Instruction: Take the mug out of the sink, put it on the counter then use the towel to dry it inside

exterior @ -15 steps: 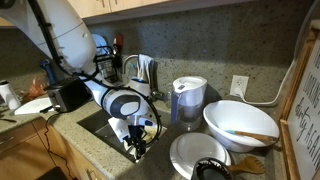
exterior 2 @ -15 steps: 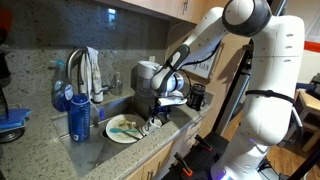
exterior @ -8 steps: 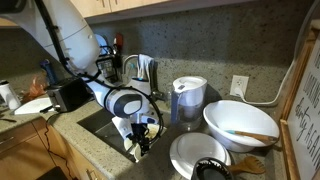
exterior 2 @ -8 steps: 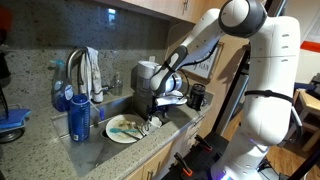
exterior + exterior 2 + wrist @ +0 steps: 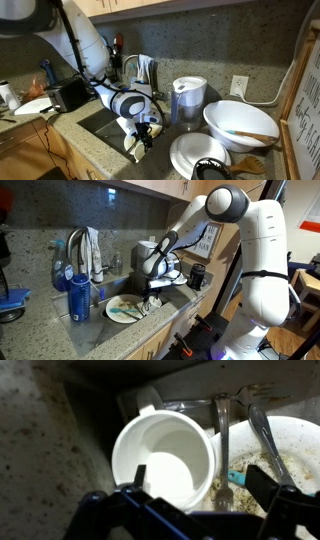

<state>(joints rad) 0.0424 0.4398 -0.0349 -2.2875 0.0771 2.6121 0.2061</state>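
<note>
Next I should lower my gripper with its fingers astride the mug's rim by the plate and close them, since that rim lies below, between the open fingers.
A white mug (image 5: 165,460) stands upright in the sink, opening toward the wrist camera, next to a dirty plate (image 5: 290,450). My gripper (image 5: 198,478) is open and low over the mug: one finger is over its inside, the other outside its wall above the plate. In both exterior views the gripper (image 5: 143,137) (image 5: 153,293) is down in the sink, and the mug (image 5: 132,147) is plainly visible just below it. The towel (image 5: 92,248) hangs over the faucet; it also shows in an exterior view (image 5: 146,70).
A fork (image 5: 222,450) and other utensils lie on the dirty plate (image 5: 120,308). A blue bottle (image 5: 80,296) stands in the sink. A pitcher (image 5: 188,98), a large white bowl (image 5: 240,122) and a white plate (image 5: 195,155) sit on the counter.
The arm has leaned further over the sink and the gripper has shifted slightly and sunk a little toward the mug. The mug and plate have not moved.
</note>
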